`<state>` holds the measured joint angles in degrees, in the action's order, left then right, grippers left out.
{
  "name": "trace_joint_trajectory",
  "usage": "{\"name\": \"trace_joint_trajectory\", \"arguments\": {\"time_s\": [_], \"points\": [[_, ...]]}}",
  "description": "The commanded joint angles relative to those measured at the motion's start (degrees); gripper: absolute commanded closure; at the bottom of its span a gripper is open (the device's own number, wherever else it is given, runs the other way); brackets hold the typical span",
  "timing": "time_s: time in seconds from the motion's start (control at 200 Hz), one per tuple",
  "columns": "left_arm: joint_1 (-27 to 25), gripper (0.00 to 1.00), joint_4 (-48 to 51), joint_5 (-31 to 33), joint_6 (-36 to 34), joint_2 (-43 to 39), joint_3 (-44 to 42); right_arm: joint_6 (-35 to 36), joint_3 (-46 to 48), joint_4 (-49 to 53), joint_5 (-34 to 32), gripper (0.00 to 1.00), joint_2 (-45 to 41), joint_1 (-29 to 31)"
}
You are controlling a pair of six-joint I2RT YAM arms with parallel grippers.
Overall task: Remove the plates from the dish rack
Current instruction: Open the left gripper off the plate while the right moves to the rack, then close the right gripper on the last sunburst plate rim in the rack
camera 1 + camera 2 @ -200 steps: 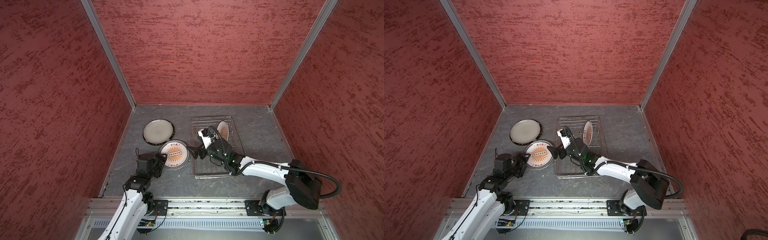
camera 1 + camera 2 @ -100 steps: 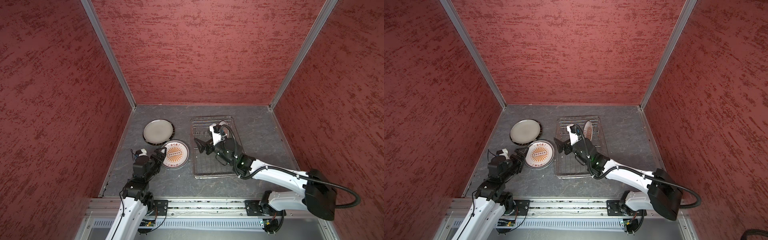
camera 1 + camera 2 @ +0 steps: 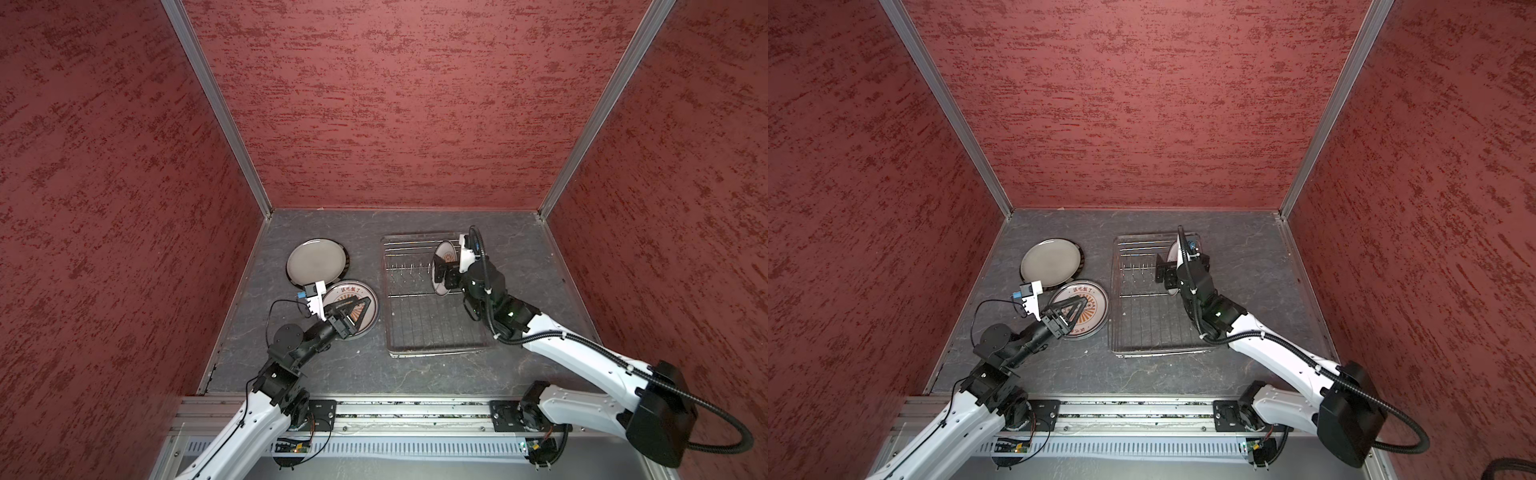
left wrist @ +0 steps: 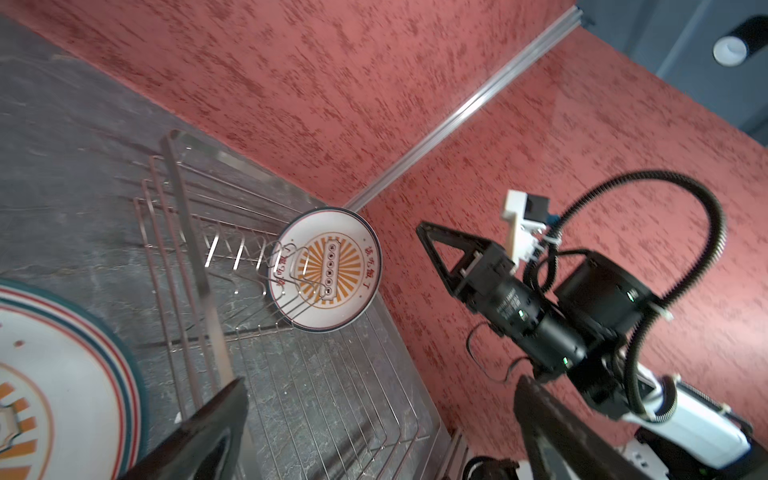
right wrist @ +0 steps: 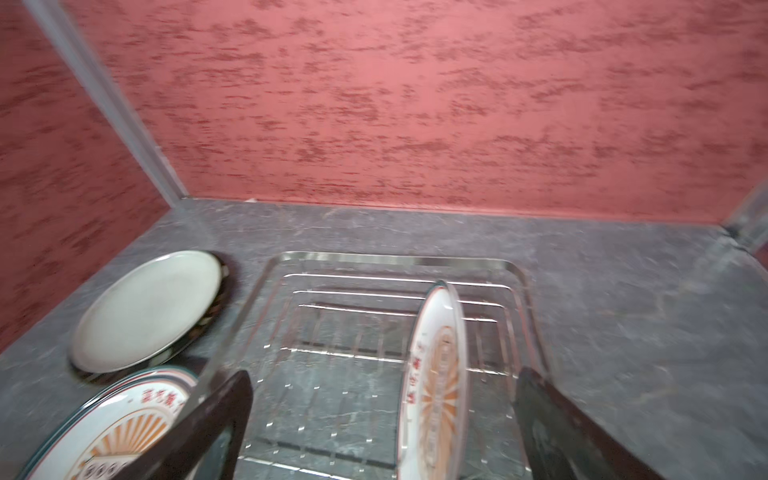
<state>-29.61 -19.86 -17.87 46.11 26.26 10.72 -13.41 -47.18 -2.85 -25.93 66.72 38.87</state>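
The upright sunburst plate stands in the rack (image 3: 432, 352) below the open fingers of my right gripper, so my right gripper will next tip downward and lower them astride the upright sunburst plate's upper rim (image 3: 456, 252).
The silver wire dish rack (image 3: 432, 352) (image 3: 1154, 351) sits right of centre in both top views. One sunburst plate (image 3: 448, 254) (image 4: 328, 270) (image 5: 436, 386) stands upright in its prongs at the back. My right gripper (image 3: 446, 273) (image 5: 382, 415) is open, its fingers still above that plate, not touching it. A larger sunburst plate (image 3: 353, 293) (image 4: 62, 374) lies flat left of the rack. My left gripper (image 3: 357, 311) (image 4: 380, 415) hovers open and empty over it.
An off-white plate (image 3: 316, 261) (image 5: 149, 311) lies on a dark-rimmed plate at the back left, touching the flat sunburst plate. Red walls close in the grey floor on three sides. The arm bases sit along the front rail.
My left gripper opened fully off the flat sunburst plate's edge and rose over it. My right gripper swung from the rack's left side to the upright plate at the back.
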Motion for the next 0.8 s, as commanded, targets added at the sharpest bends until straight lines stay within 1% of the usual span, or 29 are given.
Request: {"name": "trace_joint_trajectory", "arguments": {"time_s": [0.0,0.085,0.185,0.291,0.336,0.416,0.491,0.516,0.561,0.596,0.656,0.736,0.792], "points": [[-3.36,0.01,-10.88,-1.91,-6.39,4.44,2.29,-3.13,-3.04,4.83,2.97,0.01,0.78,-3.97],[-5.93,0.01,-14.77,-2.27,-7.65,8.36,2.73,-5.13,-3.96,6.29,5.32,0.03,2.39,-6.45],[-8.9,0.01,-17.44,-0.17,-9.05,12.46,3.1,-6.22,-4.94,7.13,6.64,0.09,4.55,-8.01],[-11.18,0.01,-18.58,2.39,-9.71,16.43,3.63,-6.02,-6.67,9.18,5.71,0.2,7.51,-8.11],[-11.81,0.01,-19.45,3.1,-9.77,17.86,3.68,-5.53,-7.57,9.97,5.48,0.29,8.95,-8.11],[-13.23,0.01,-19.79,4.21,-10.84,19.84,4.11,-5.24,-9.61,12.05,3.95,0.41,12.02,-8.13],[-14.64,0.01,-19.37,6.3,-11.38,21.32,4.64,-5.53,-11.19,13.46,3.06,0.48,14.54,-8.11],[-15.03,0.01,-19.26,7.22,-11.12,21.67,4.74,-5.44,-11.54,13.42,3.06,0.52,15.22,-8.05],[-15.46,0.01,-18.84,8.98,-10.14,22.47,4.81,-5.53,-12.38,13.91,2.56,0.63,16.22,-8.04],[-15.86,0.01,-19.03,10.24,-9.67,23.15,4.75,-5.85,-13.07,14.39,1.9,0.68,17.71,-7.94],[-16.34,0.0,-19.82,11.42,-9.41,24.43,4.8,-6.23,-14.04,15.03,0.55,0.73,19.27,-7.51],[-16.58,0.01,-20.48,12.15,-9.11,25.65,4.97,-6.38,-15.71,16.6,-2.6,0.76,21.12,-6.4],[-16.71,0.0,-20.33,12.58,-9.09,26.18,5.24,-6.5,-16.65,17.5,-4.19,0.83,22.06,-5.66]]}}
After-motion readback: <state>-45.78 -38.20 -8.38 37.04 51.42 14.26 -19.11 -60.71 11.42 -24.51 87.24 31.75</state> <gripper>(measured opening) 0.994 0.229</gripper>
